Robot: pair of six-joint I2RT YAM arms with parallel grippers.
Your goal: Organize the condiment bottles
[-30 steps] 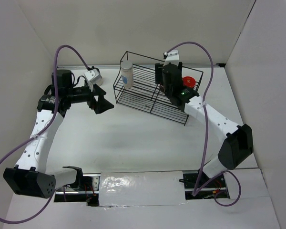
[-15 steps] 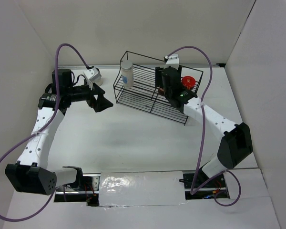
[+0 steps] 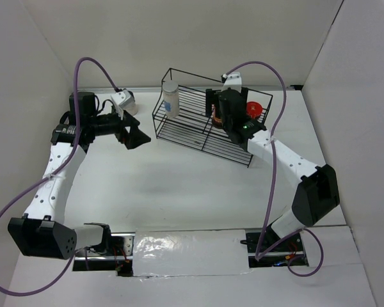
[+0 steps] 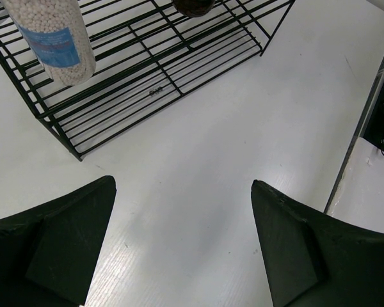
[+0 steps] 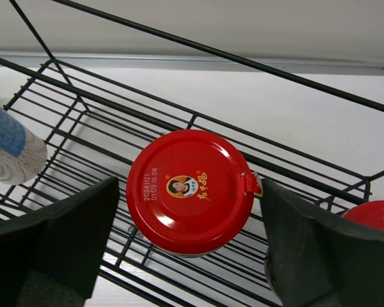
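Observation:
The pale container point(image 3: 134, 107) stands outward of the open fingers, so my left gripper will swing outward, turn toward the back wall and come down over it.
A brown jar with a red lid point(image 5: 191, 188) stands on the black wire rack point(image 5: 83, 121). My right gripper point(image 5: 189, 185) is open, one finger on each side of the lid. In the top view the right gripper point(image 3: 216, 114) hangs over the rack point(image 3: 179, 131) and hides this jar. A second red lid point(image 3: 256, 110) shows at the rack's right end. The white cylinder with a silver cap point(image 3: 171, 99) stands at the rack's left end. My left gripper point(image 3: 133, 134) is open over bare table left of the rack, with nothing between its fingers point(image 4: 64, 236).
White walls close the table in at the back, left and right. The left wrist view shows the rack's near corner point(image 4: 77, 153) ahead of the left gripper point(image 4: 183, 184), the white bottle point(image 4: 51, 41) in it, and the table's edge point(image 4: 361, 134) at the right.
My right gripper has opened and let go of the red-lidded jar, which now stands on the rack. The left arm has shifted slightly.

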